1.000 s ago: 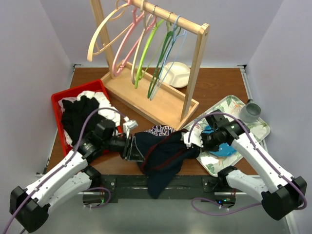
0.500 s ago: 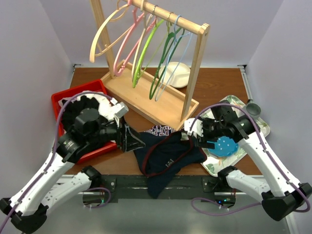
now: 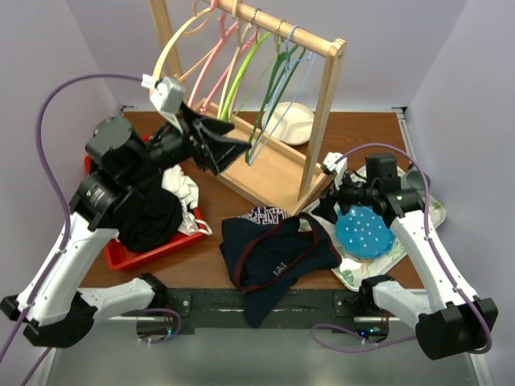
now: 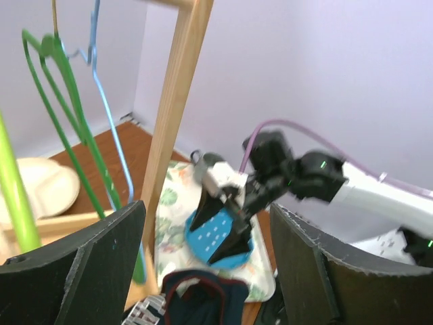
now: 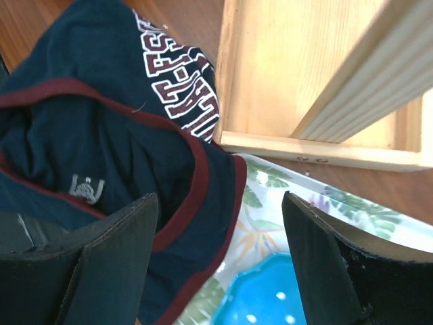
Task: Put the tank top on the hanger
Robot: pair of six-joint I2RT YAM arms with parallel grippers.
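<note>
The near arm of the light-blue hanger is beyond the gripper's open fingers, so my left gripper will move outward and to the right in the top view next, onto that arm.
The dark navy tank top (image 3: 273, 256) with dark red trim lies crumpled on the table's front edge, one end hanging over it; no gripper holds it. It also shows in the wrist views (image 4: 196, 298) (image 5: 101, 135). The thin light-blue hanger (image 3: 294, 55) (image 4: 115, 135) hangs on the wooden rack beside a dark green one. My left gripper (image 3: 229, 153) (image 4: 203, 271) is raised, open and empty, pointing at the rack. My right gripper (image 3: 326, 211) (image 5: 220, 264) stands open and empty just above the tank top's right edge and the tray.
The wooden rack's post (image 3: 322, 121) stands between the grippers. Dark green (image 3: 269, 104), lime, pink and cream hangers share its rail. A red bin (image 3: 113, 257) holds black and white clothes under the left arm. A floral tray (image 3: 422, 229) carries a blue plate (image 3: 364, 233).
Both grippers opened and let go of the tank top, which dropped onto the table. The left arm rose toward the rack; the right arm drew back over the tray.
</note>
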